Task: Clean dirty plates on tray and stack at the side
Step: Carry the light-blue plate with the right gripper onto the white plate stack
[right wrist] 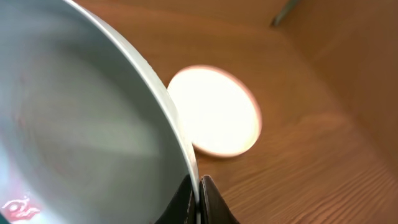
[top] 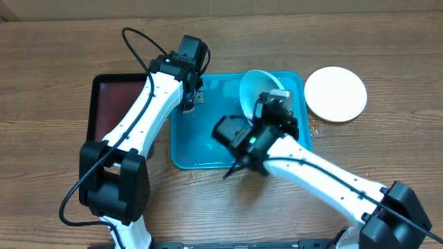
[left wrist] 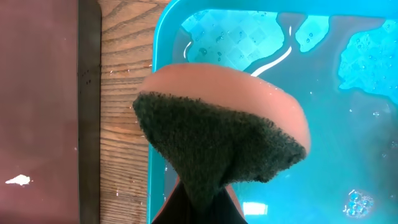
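Note:
The white plate [top: 335,93] lies flat to the right in the overhead view. My right gripper should bring the pale cyan plate [top: 257,88] over it, then lower the cyan plate and let go of its rim.
My right gripper [top: 268,99] is shut on the rim of the pale cyan plate [top: 257,88] and holds it tilted on edge above the turquoise tray [top: 201,149]. In the right wrist view the fingers [right wrist: 199,194] pinch the plate's rim [right wrist: 93,124], and a red smear [right wrist: 17,206] shows on its inside. The white plate [top: 335,93] lies flat on the wood tabletop right of the tray; it also shows in the right wrist view [right wrist: 214,112]. My left gripper [top: 190,102] is shut on a sponge [left wrist: 217,130] with a dark green pad, over the tray's left edge [left wrist: 158,93]. The yellow-green plate is out of view.
A black tray with a dark red inside [top: 111,104] lies just left of the turquoise tray, with a strip of wood tabletop [left wrist: 124,93] between them. Water puddles [left wrist: 236,40] lie on the turquoise tray's floor. Both arms cross over the tray.

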Tool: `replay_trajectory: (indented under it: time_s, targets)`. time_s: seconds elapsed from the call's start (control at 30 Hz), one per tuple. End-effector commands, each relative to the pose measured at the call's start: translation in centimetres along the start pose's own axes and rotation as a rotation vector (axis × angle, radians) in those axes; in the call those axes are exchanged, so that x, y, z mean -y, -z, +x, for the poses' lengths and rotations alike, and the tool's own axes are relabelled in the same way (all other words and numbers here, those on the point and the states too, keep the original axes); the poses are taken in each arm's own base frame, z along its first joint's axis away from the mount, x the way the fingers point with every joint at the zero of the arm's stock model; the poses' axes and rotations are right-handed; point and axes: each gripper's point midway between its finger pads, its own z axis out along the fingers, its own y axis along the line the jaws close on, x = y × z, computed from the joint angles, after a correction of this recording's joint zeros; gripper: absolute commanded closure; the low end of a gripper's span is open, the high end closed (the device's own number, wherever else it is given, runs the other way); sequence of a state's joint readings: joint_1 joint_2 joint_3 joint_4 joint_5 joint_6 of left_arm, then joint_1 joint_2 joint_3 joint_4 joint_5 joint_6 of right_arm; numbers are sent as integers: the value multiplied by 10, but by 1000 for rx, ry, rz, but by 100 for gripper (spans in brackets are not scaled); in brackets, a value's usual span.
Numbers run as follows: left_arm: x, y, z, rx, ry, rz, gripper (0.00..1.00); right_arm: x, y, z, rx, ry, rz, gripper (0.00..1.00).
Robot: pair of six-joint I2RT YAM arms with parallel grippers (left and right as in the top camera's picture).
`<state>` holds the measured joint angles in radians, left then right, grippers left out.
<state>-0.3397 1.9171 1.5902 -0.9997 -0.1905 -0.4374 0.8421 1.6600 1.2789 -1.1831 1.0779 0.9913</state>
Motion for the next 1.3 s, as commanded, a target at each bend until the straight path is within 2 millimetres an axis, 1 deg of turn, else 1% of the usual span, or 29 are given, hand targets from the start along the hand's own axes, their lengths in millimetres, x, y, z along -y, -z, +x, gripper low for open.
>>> replay_trajectory:
  time_s: [0.0,0.1,0.17,0.2,0.27,0.37,0.43,0.53,0.63,0.73,0.77,0.87,1.03,1.1,1.17,1.2,1.23,1.27]
  targets:
    - [1,-6,4,-19,-19,0,96,-6,-21,13,-177,-33,-82,96]
    - [0,-6,5,-24,-20,-2,96,-25,-42,23,-325,35,-243,96]
    - [0,-6,6,-30,-21,-5,96,-34,-52,27,-413,33,-357,96]
    - [-1,-6,7,-32,-21,-7,96,-35,-59,27,-457,11,-411,96]
    - [-1,-6,8,-35,-22,-8,96,-32,-72,25,-521,-51,-479,96]
    - [-1,-6,8,-35,-22,-8,96,-17,-96,18,-590,-170,-545,96]
    - [-1,-6,8,-35,-22,-8,96,1,-114,14,-620,-263,-551,96]
    - [-1,-6,8,-35,-22,-8,96,33,-143,9,-636,-387,-519,96]
    - [-1,-6,8,-36,-22,-8,96,66,-171,11,-644,-497,-443,96]
    - [-2,-6,9,-40,-23,-10,96,87,-195,19,-645,-584,-387,96]
    - [-2,-6,9,-42,-23,-11,96,90,-202,22,-643,-603,-376,96]
    - [-2,-6,9,-42,-24,-11,96,95,-223,42,-673,-653,-334,96]
    - [-2,-6,10,-46,-25,-13,96,92,-238,73,-755,-656,-284,96]
    - [-4,-5,13,-58,-37,-20,96,92,-242,77,-762,-658,-277,96]
    - [-8,-5,17,-74,-46,-30,96,91,-242,76,-761,-663,-277,95]
    - [-10,-3,19,-83,-45,-34,96,91,-242,75,-760,-665,-281,86]
    - [-13,-2,20,-90,-41,-38,96,89,-242,74,-758,-669,-292,73]
    - [-16,0,21,-93,-38,-41,96,86,-242,72,-758,-674,-314,53]
